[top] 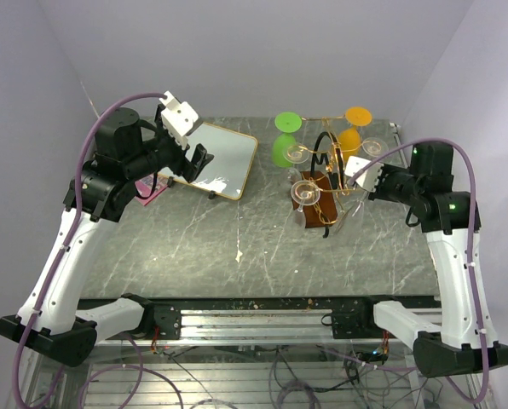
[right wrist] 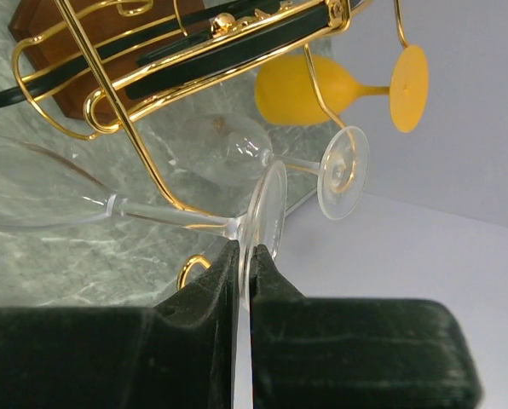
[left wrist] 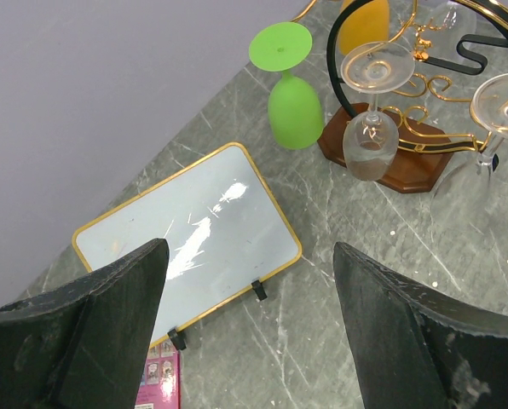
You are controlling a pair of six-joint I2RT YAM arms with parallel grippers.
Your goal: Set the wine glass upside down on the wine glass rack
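Next, my right gripper moves back and down to the gold arm's curl and releases the foot. The stem still crosses that arm short of its curled end (right wrist: 192, 267).
My right gripper (right wrist: 247, 254) is shut on the rim of the foot of a clear wine glass (right wrist: 267, 209). The glass's stem (right wrist: 173, 213) runs left to its bowl (right wrist: 32, 196) and crosses a gold arm of the wine glass rack (right wrist: 143, 162). I cannot tell whether the stem rests on that arm. In the top view the right gripper (top: 349, 181) is at the rack's right side (top: 324, 170). The rack also shows in the left wrist view (left wrist: 399, 158). My left gripper (left wrist: 250, 251) is open and empty above the table, also seen from above (top: 199, 158).
Other glasses hang on the rack: green (top: 284, 141), orange (top: 352, 129) and clear ones (top: 305, 192) (top: 373, 146). A white board with a gold frame (top: 220, 158) lies at the back left, with a pink card (top: 152, 192) beside it. Purple walls enclose the table.
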